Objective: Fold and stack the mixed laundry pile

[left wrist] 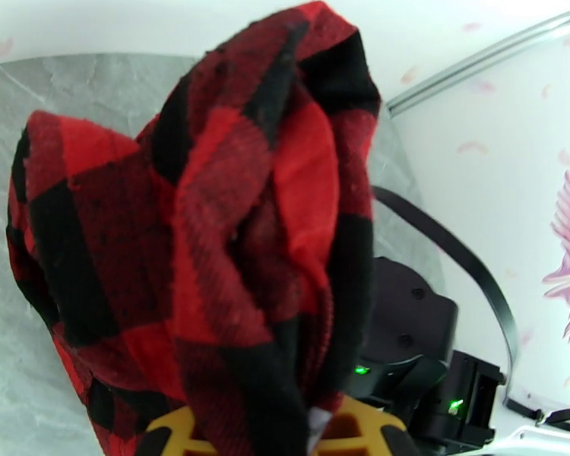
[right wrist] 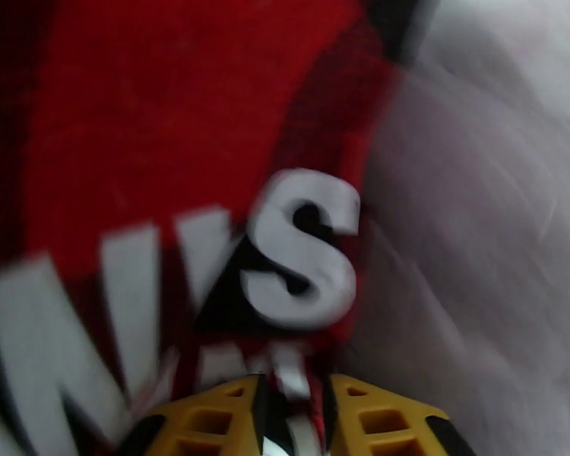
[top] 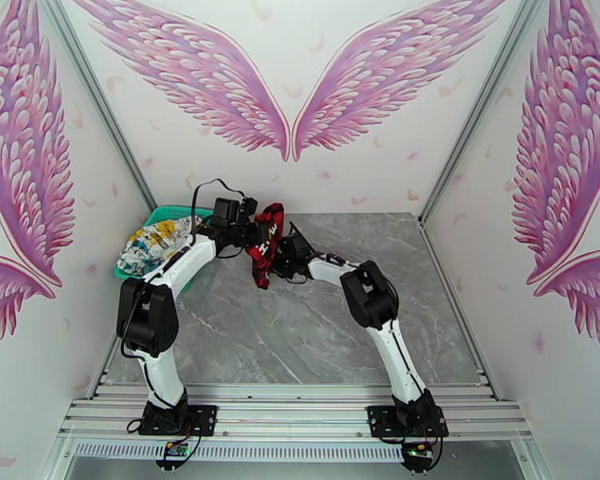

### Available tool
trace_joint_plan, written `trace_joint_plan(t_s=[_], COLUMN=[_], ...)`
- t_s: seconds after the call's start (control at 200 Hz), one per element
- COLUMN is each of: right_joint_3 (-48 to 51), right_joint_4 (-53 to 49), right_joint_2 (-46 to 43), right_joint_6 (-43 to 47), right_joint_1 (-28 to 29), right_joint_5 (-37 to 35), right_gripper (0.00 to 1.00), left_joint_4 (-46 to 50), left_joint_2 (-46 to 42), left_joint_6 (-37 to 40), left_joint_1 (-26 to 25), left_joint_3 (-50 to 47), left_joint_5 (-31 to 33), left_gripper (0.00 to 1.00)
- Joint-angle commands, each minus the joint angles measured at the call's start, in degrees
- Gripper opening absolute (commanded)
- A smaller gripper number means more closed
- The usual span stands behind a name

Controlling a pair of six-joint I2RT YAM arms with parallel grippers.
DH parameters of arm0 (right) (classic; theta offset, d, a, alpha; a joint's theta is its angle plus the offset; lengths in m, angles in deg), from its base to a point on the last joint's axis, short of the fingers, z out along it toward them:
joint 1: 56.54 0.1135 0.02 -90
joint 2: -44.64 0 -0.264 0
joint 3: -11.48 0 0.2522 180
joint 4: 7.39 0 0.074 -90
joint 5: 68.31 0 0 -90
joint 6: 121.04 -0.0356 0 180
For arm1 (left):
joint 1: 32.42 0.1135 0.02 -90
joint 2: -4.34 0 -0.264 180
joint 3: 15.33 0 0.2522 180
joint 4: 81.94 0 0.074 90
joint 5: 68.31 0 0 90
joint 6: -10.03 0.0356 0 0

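Observation:
My left gripper holds the plaid garment (top: 268, 242). It will move back and down next, and then it will release the garment.
The red-and-black plaid garment (top: 268, 242) with white lettering hangs bunched above the table's far middle, held between both grippers. My left gripper (top: 254, 223) is shut on its upper edge; in the left wrist view the plaid garment (left wrist: 209, 237) rises from the yellow fingers (left wrist: 167, 433). My right gripper (top: 282, 259) is shut on its lower right side; up close the white letters (right wrist: 300, 245) sit just above the yellow fingertips (right wrist: 372, 419), with cloth pinched in the narrow gap between them. The white cartoon-print garment (top: 158, 240) lies heaped in the basket at the far left.
A teal mesh basket (top: 166, 211) stands at the far left corner against the wall. The grey marble tabletop (top: 300, 338) stretches in front of the arms. Winged walls close in on three sides. The right arm's black wrist (left wrist: 406, 328) is close to the right of the cloth.

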Motion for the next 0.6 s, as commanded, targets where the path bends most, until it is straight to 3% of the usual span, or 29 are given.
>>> trace_joint_plan(t_s=[0.0, 0.165, 0.31, 0.33, 0.39, 0.445, 0.53, 0.595], right_joint_3=[14.52, 33.29, 41.88, 42.51, 43.57, 44.07, 44.32, 45.04], right_joint_4=[-1.53, -5.3, -9.62, -10.66, -13.22, -14.88, -17.04, -17.24], right_joint_2=[-11.6, -28.9, -38.99, -39.93, -42.43, -44.6, -47.37, -48.93], right_joint_6=[0.8, 8.25, 13.72, 14.7, 16.84, 18.51, 20.4, 20.83], right_joint_1=[-8.41, -18.53, -28.66, -30.02, -33.78, -36.24, -37.41, -37.32], right_joint_5=[-0.86, -1.56, -2.76, -3.71, -5.68, -6.24, -6.72, -4.98], right_gripper=[0.34, 0.42, 0.45, 0.45, 0.47, 0.51, 0.57, 0.6], left_joint_4=[10.36, 11.47, 10.28, 9.48, 6.44, 3.44, -1.38, -5.18], left_joint_2=[2.6, 5.21, 7.65, 7.93, 9.23, 10.46, 11.77, 12.13], left_joint_6=[5.81, 3.46, -1.81, -2.79, -5.53, -7.53, -9.97, -10.89], left_joint_1=[-3.92, -10.48, -19.79, -21.08, -25.01, -27.97, -31.25, -32.61], left_joint_3=[4.95, 6.95, 7.83, 7.5, 6.39, 5.55, 4.87, 4.42], left_joint_5=[3.64, 9.66, 15.42, 15.67, 15.75, 15.3, 14.19, 13.26], left_gripper=[0.0, 0.0, 0.0, 0.05, 0.38, 0.55, 0.67, 0.68])
